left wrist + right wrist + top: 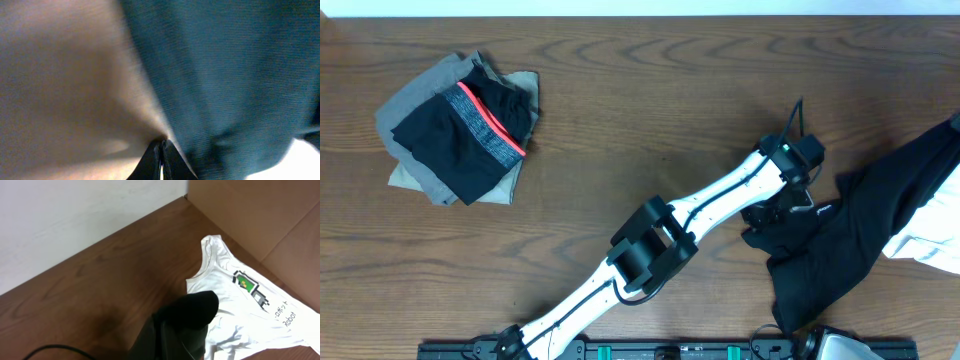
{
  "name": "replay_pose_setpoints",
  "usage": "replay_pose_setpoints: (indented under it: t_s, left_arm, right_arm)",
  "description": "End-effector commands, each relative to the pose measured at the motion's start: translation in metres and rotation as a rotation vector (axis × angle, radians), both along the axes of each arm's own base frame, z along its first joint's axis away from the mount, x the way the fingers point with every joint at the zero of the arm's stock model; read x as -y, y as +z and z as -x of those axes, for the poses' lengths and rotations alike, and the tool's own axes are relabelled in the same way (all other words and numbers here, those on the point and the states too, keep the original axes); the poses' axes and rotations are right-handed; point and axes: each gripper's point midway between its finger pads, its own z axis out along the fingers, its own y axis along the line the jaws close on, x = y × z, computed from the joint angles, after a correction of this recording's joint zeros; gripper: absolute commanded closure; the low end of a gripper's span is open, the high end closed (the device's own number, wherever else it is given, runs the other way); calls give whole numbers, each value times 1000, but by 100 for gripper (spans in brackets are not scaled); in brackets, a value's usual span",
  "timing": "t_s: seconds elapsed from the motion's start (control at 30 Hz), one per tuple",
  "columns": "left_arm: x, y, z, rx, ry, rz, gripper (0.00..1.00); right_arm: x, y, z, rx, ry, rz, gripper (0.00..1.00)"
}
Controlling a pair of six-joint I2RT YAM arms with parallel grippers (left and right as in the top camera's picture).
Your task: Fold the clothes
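Observation:
Next, my right gripper shifts left in the overhead view and releases the fold over bare wood beside the garment, since the white garment lies under the gripper.
The black T-shirt [850, 230] lies bunched at the right of the table and rises toward the right edge. My left gripper [772, 212] is at its left edge. In the left wrist view the fingers [161, 150] are shut, with the dark cloth [225, 75] hanging from their tips. In the right wrist view my right gripper [187, 330] is shut on a bulge of the black T-shirt [195, 309], held above the table. The right gripper is out of the overhead view. A white printed garment [240, 305] lies under it and also shows in the overhead view [925, 245].
A pile of folded clothes [460, 130] in grey, pale grey-green and red-banded black sits at the far left. A brown cardboard wall [260, 215] and a white wall [75, 215] stand beyond the table's right end. A black cable [45, 350] runs near the right gripper.

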Motion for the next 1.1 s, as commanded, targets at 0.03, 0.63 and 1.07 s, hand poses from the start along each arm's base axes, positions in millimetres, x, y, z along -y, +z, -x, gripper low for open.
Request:
replay_pose_setpoints:
  t_s: [0.03,0.63,1.07]
  left_arm:
    - [-60,-29,-66,122,153,-175,94]
    - [-34,80,-24,-239,241,174,72]
    - [19,59,65,-66,-87,59,65]
  right_arm:
    - [0,4,1,9,1,1,99]
    - [-5,-10,-14,-23,43,-42,99]
    - [-3,-18,-23,-44,47,-52,99]
